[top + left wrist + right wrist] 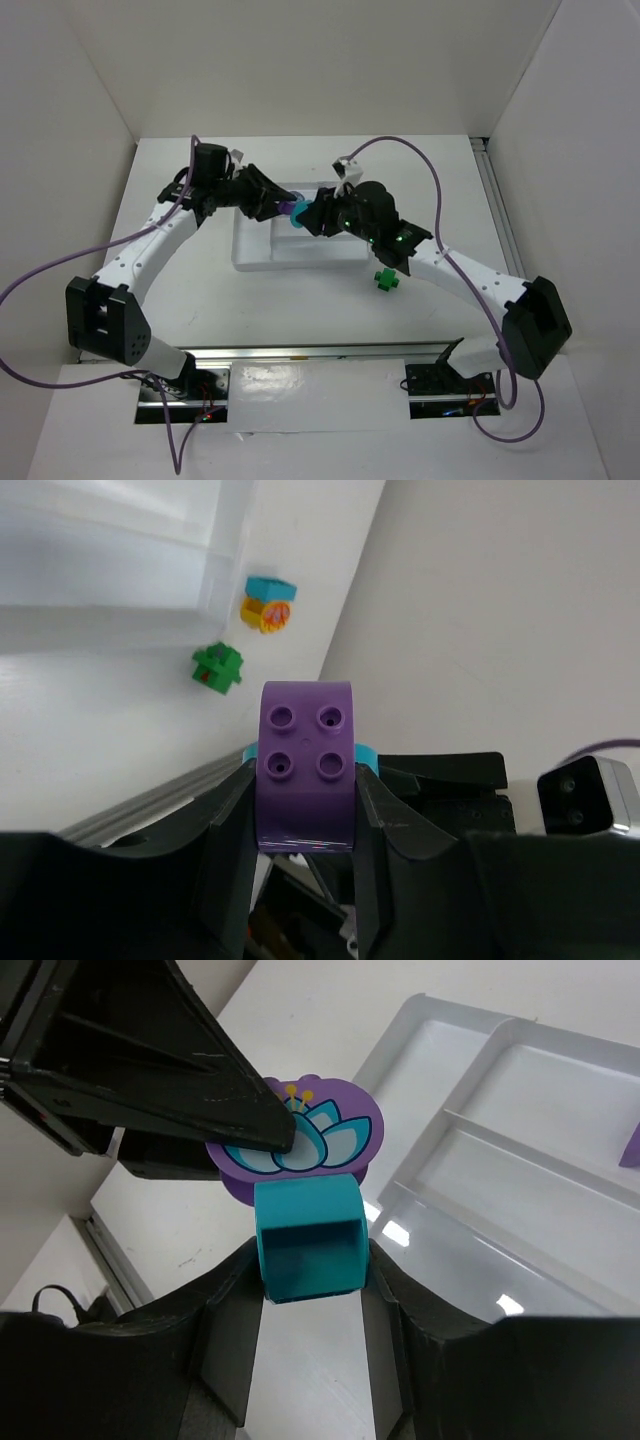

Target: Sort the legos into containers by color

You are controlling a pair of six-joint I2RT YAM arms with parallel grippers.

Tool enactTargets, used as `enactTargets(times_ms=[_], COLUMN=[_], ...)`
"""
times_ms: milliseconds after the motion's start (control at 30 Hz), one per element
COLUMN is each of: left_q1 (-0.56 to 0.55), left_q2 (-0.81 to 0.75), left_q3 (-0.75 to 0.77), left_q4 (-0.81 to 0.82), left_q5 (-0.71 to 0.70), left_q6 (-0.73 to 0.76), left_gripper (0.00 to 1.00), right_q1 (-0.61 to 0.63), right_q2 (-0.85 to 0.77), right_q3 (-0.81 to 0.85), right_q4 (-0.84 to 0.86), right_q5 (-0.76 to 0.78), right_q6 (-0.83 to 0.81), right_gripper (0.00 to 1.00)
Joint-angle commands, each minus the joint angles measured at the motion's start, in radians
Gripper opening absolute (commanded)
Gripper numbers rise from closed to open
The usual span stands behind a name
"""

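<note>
I should move my left gripper outward and down into the tray's far section [309, 189] next and let go of the purple lego there, because a bit of purple already shows in it.
My left gripper [274, 206] [305, 805] is shut on a purple lego [306, 765] with four studs. My right gripper [310, 216] [310, 1265] is shut on a cyan lego [307, 1235]. The cyan lego touches the purple piece, whose face shows a printed flower [345, 1135]. The two grippers meet tip to tip above the white tray [262, 256], with the joined pieces [291, 212] between them. A green lego [386, 279] [217, 668] lies on the table right of the tray. A yellow-and-cyan lego [268, 604] lies beside it in the left wrist view.
The tray's divided sections [520, 1160] show in the right wrist view, with a bit of purple [632, 1146] at the right edge. White walls enclose the table on three sides. A metal rail [320, 350] runs along the near edge.
</note>
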Motion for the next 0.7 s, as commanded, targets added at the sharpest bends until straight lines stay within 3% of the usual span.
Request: enactTargets(times_ms=[0, 167, 267, 433, 667], left_q1=[0.022, 0.022, 0.022, -0.001, -0.023], left_q2=[0.01, 0.102, 0.227, 0.479, 0.701], left_q3=[-0.002, 0.039, 0.134, 0.447, 0.607], left_q4=[0.059, 0.071, 0.025, -0.153, -0.091], left_q5=[0.026, 0.005, -0.07, -0.216, -0.237], left_q6=[0.009, 0.029, 0.074, 0.147, 0.156], left_gripper=[0.0, 0.0, 0.0, 0.0, 0.0], right_q1=[-0.011, -0.045, -0.045, -0.065, -0.074], right_q2=[-0.159, -0.258, -0.302, -0.357, -0.377], right_q3=[-0.103, -0.151, -0.151, -0.161, -0.099], right_q4=[-0.012, -0.144, -0.268, -0.415, -0.521], right_q5=[0.091, 0.117, 0.208, 0.361, 0.434], right_q6=[-0.018, -0.038, -0.038, -0.038, -0.038], right_gripper=[0.0, 0.0, 0.0, 0.0, 0.0])
